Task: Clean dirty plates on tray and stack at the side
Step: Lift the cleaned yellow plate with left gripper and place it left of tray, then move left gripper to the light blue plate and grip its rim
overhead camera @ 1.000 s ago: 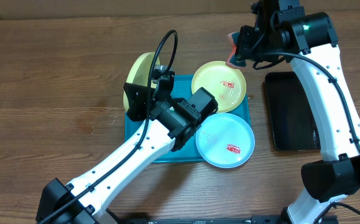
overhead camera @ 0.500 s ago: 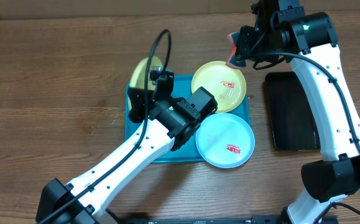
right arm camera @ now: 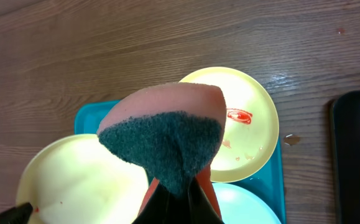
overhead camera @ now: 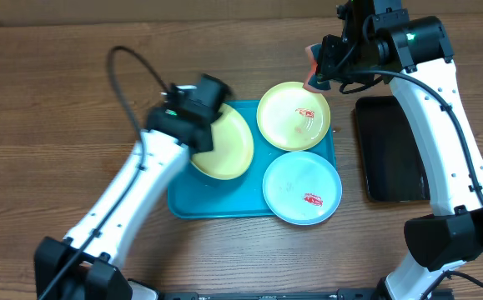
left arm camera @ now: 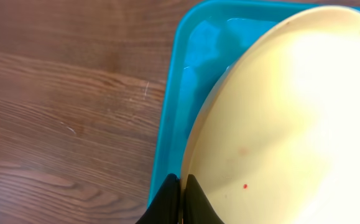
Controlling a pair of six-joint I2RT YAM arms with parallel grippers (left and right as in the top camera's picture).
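My left gripper should next move the pinched plate to the left in the overhead view, then lower it onto the table [overhead camera: 119, 143] [left arm camera: 55, 118] beside the tray, which is bare wood.
My left gripper [overhead camera: 198, 143] is shut on the rim of a pale yellow-green plate [overhead camera: 224, 143], which sits tilted over the left part of the turquoise tray [overhead camera: 216, 200]. In the left wrist view the fingers [left arm camera: 181, 198] pinch that plate's edge [left arm camera: 279, 124] above the tray [left arm camera: 186, 68]. A second yellow-green plate [overhead camera: 293, 115] with a red smear lies at the tray's far right. The light blue plate [overhead camera: 302, 188] with a red smear lies at its near right. My right gripper [overhead camera: 316, 77] is shut on an orange sponge with a dark green scrub face [right arm camera: 167, 140], held above the far plate [right arm camera: 248, 124].
A narrow black tray [overhead camera: 393, 150] lies on the wooden table right of the turquoise tray. The right arm [overhead camera: 441, 125] reaches over it. The left arm [overhead camera: 133, 192] crosses the table left of the tray.
My left arm has swung left and turned the held yellow-green plate from standing on edge at the tray's far left to nearly flat over the tray. The right arm has not moved.
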